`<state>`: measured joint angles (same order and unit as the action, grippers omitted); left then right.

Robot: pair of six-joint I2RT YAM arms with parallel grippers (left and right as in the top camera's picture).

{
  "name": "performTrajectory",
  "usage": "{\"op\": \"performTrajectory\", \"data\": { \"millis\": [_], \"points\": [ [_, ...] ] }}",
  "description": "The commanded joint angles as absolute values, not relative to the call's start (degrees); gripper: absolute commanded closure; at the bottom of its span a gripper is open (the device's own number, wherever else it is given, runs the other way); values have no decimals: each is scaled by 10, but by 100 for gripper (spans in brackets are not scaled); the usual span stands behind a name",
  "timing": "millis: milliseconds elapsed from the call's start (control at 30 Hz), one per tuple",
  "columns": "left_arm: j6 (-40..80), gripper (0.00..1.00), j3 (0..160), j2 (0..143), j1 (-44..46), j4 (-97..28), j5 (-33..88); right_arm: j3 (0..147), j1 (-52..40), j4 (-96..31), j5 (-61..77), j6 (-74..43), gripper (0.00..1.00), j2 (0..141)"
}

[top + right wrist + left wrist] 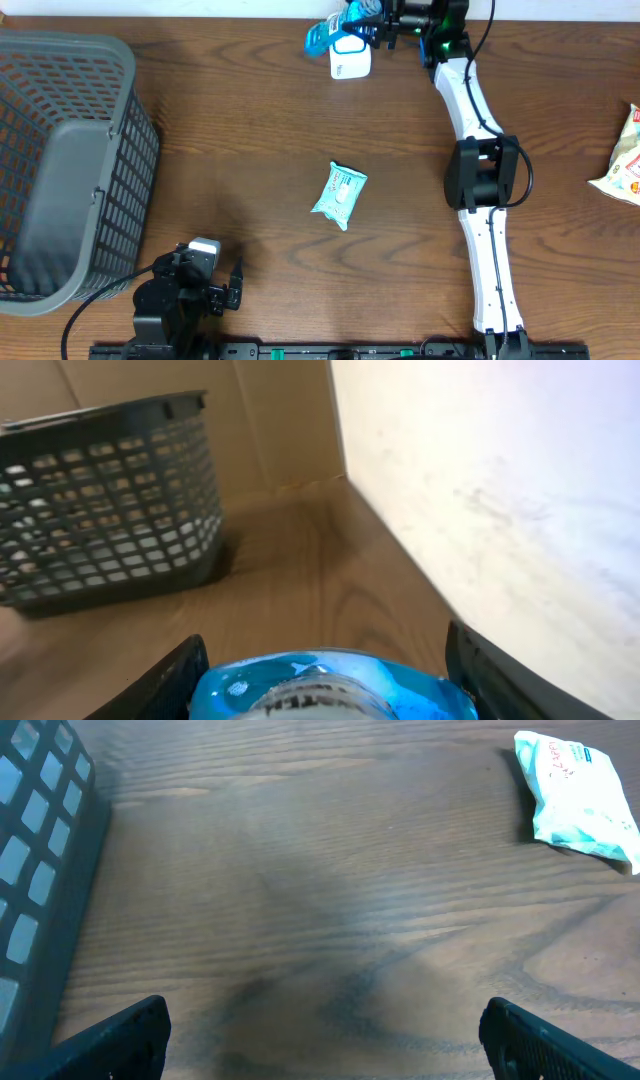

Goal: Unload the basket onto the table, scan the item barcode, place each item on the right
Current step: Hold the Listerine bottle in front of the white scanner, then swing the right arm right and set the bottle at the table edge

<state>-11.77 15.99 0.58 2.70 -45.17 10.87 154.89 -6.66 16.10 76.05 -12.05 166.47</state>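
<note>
The wood (602,128) beside the snack bag lies to my right gripper's right in the overhead view, so next the right gripper lifts, swings across and lowers to release.
My right gripper (385,22) is stretched to the table's far edge and is shut on a blue, glossy item (328,35). The item hangs just over a small white scanner (350,64). In the right wrist view the blue item (330,680) fills the gap between the two dark fingers (170,685), and its barcode does not show. My left gripper (232,285) rests at the near left of the table. Its jaws (325,1040) stand wide apart over bare wood with nothing between them.
A grey mesh basket (60,170) takes up the left side, also seen as the basket (40,900) and the basket (110,500). A teal wipes packet (339,193) lies mid-table, and the same packet (580,790) shows ahead of my left gripper. A snack bag (625,160) sits at the right edge.
</note>
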Motion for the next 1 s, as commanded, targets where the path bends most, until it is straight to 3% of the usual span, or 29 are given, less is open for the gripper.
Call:
{"op": "performTrajectory", "data": {
  "millis": [0, 200, 367, 533, 600, 767, 833, 967],
  "points": [
    [-113, 1, 161, 2, 29, -452, 116, 1565, -61, 164, 741, -93, 83, 1669],
    [-113, 1, 161, 2, 29, -452, 116, 1565, -53, 158, 778, -95, 84, 1669],
    [-112, 1, 161, 2, 29, -452, 116, 1565, -38, 164, 828, -209, 68, 1669],
    [-113, 1, 161, 2, 29, -452, 116, 1570, -18, 369, 895, -483, 61, 1667],
    [-112, 1, 161, 2, 29, -452, 116, 1583, -10, 563, 895, -691, 59, 1667],
    [-113, 1, 161, 2, 29, -452, 116, 1641, 10, 832, 895, -1002, 59, 1665],
    [-113, 1, 161, 2, 29, -452, 116, 1677, 21, 829, 891, -1048, 61, 1665],
    [-112, 1, 161, 2, 29, -452, 116, 1742, 37, 680, 893, -1036, 63, 1665]
  ]
}}
